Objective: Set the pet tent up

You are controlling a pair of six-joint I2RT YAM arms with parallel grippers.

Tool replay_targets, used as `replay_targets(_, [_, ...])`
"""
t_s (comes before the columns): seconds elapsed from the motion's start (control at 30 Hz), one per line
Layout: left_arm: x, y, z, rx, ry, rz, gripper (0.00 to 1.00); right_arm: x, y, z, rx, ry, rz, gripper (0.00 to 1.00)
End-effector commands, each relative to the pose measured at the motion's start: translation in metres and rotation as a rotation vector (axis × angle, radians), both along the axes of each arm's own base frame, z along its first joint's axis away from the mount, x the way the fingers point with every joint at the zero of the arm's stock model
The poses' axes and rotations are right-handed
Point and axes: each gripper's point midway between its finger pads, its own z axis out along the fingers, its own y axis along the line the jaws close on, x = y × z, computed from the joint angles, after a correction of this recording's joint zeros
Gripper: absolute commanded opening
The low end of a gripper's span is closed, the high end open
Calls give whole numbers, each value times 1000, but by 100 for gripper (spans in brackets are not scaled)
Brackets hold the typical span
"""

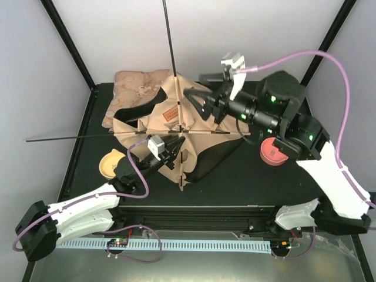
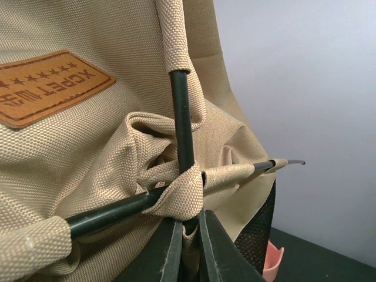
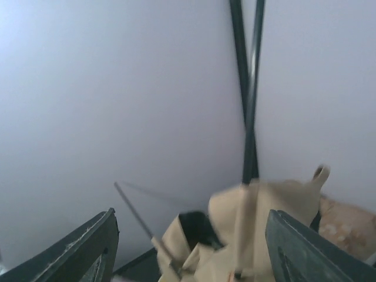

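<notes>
I should move my right gripper outward and sideways onto the upright pole just past the pole's sleeve, because the pole is to the gripper's left in the top view.
The pet tent (image 1: pixel 167 120) is a crumpled tan canvas heap with black lining in the middle of the table. Its brown leather label (image 2: pixel 47 88) faces up. Thin black poles (image 1: pixel 170 41) cross at its centre, one sticking far back and one far left. My left gripper (image 1: pixel 170 151) is shut on the fabric loop (image 2: pixel 188 197) where the poles (image 2: pixel 182 117) cross. My right gripper (image 1: pixel 198 104) hovers open at the tent's back right side, holding nothing. In the right wrist view its fingers (image 3: pixel 94 247) stand wide apart, with the blurred tent (image 3: pixel 258 217) beyond them.
A beige floral cushion (image 1: pixel 132 88) lies behind the tent at the back left. A yellow bowl (image 1: pixel 108 163) sits left of my left arm and a red bowl (image 1: pixel 273 153) under my right arm. Black frame posts (image 1: pixel 67 41) stand at the back corners.
</notes>
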Motion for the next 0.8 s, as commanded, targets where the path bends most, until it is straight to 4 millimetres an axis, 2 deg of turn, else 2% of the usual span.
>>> replay_targets(0.0, [0, -12, -28, 109, 48, -9, 2, 36, 4, -10, -129, 56, -134, 72])
replay_targets(0.13, [-2, -17, -26, 111, 42, -17, 2, 54, 9, 9, -82, 34, -184, 72])
replay_targets(0.3, [-7, -23, -21, 111, 30, -32, 2, 74, 12, 17, -46, 38, -242, 68])
replay_targets(0.5, [-11, -29, -19, 116, 19, -44, 2, 81, 13, 22, -28, 13, -264, 58])
replay_targets(0.57, [-12, -30, -18, 115, 18, -45, 2, 82, 11, 27, -17, 3, -274, 50])
replay_targets(0.77, [-12, -31, -15, 114, 8, -36, 2, 75, 8, 29, -15, -19, -253, 9])
